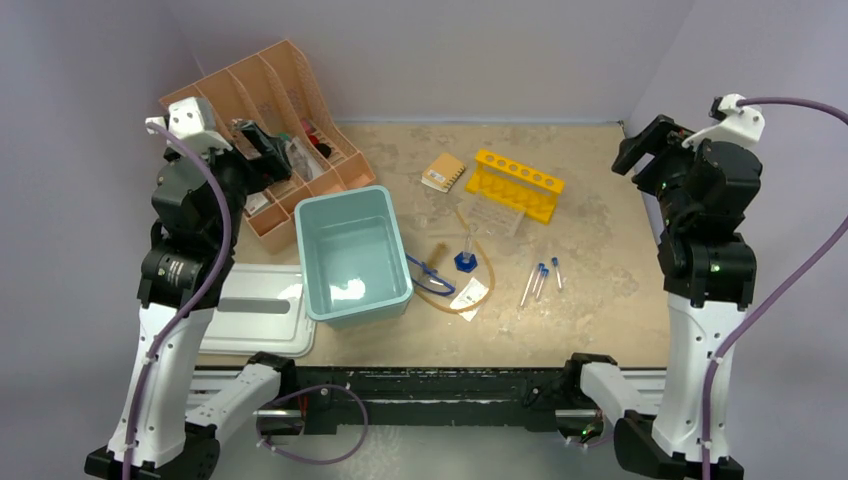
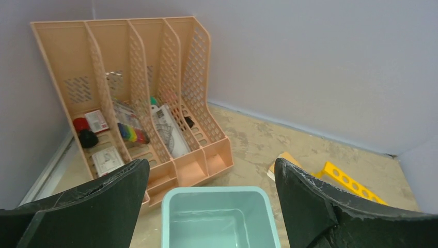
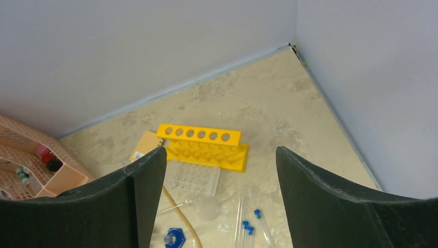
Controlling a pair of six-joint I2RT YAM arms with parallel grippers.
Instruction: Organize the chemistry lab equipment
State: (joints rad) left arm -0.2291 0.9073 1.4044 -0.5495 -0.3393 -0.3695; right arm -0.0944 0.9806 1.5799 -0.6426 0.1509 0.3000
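Observation:
My right gripper will next tilt down and go down to the left in the top view onto the uncapped tube's far end (image 1: 535,267) (image 3: 240,201), which reaches well past the neighbouring blue caps.
Three thin blue-capped test tubes (image 1: 538,282) lie on the table right of centre, and show in the right wrist view (image 3: 247,230). The clear cylinder with the blue hexagonal base (image 1: 465,258) stands next to amber tubing (image 1: 452,302) and blue-rimmed goggles (image 1: 428,276), just right of the teal tub. A wooden-handled brush (image 1: 438,252) lies there too. My left gripper (image 1: 262,142) is open and empty, high over the peach organiser. My right gripper (image 1: 642,148) is open and empty, high at the far right. The cylinder base (image 3: 174,238) and the tubing (image 3: 182,213) lie well to the left of the right gripper (image 3: 221,153).
The pale teal tub (image 1: 352,200) sits centre-left, its rim in the left wrist view (image 2: 217,191). The peach organiser (image 1: 262,95) holds small items. A yellow tube rack (image 1: 516,183), a clear well plate (image 1: 497,214), a notebook (image 1: 443,172) and a white lid (image 1: 258,310) also lie here.

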